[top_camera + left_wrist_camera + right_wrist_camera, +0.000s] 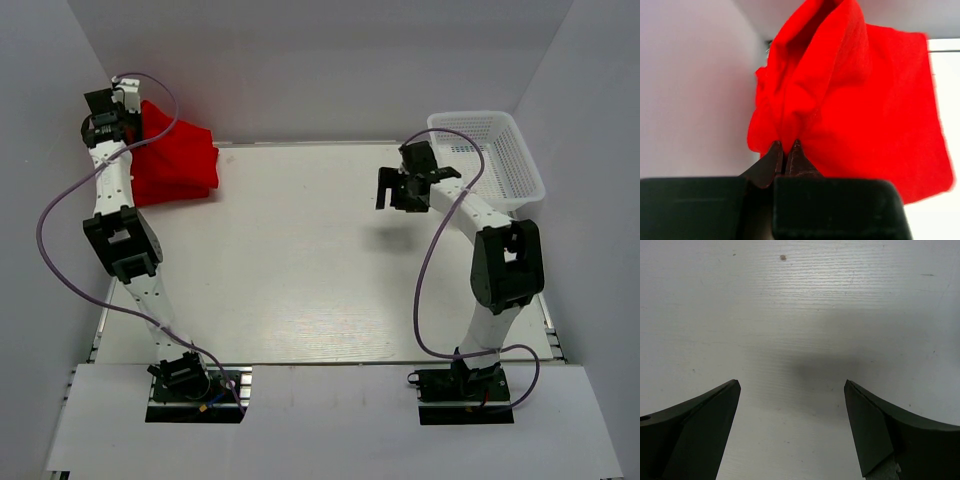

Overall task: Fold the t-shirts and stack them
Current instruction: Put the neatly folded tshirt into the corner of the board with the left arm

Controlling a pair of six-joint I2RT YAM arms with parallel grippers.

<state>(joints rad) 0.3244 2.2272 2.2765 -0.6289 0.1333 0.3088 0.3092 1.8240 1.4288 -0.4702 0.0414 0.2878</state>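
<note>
My left gripper lowers toward the folded red t-shirt by the walls next and releases its edge, as its pinched fold stands raised above the tabletop.
Bright red t-shirt cloth [178, 160] is bunched at the far left corner of the table, against the back wall. My left gripper [128, 118] is at its upper left edge and is shut on a fold of the red cloth. In the left wrist view the gripper [786, 145] pinches the t-shirt [860, 100], which hangs in folds in front of it. I cannot tell how many shirts are in the heap. My right gripper [400, 190] is open and empty above the bare table at the right. In the right wrist view it [792, 385] shows only white tabletop between its fingers.
A white plastic mesh basket [505, 160] stands at the far right corner, just behind the right arm. The white table [300, 270] is walled in on the left, back and right. Purple cables loop beside both arms.
</note>
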